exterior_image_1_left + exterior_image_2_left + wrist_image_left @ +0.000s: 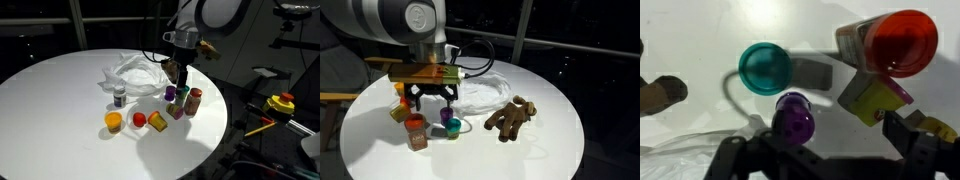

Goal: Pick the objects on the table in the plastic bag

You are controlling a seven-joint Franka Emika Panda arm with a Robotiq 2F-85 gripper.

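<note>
The gripper slides to the left in the wrist view next and lowers around the purple bottle, since this stands below the gripper and toward that side.
My gripper hangs open and empty just above a cluster of small objects beside the clear plastic bag. In the wrist view the open fingers have a purple bottle by one finger and a yellow tub by the other. A teal cup and a red-lidded canister lie beyond. In both exterior views the purple bottle and the canister show too.
A brown plush toy lies on the round white table. A small white bottle, an orange cup and a red piece stand near the front. The table edge is to the right of the canister.
</note>
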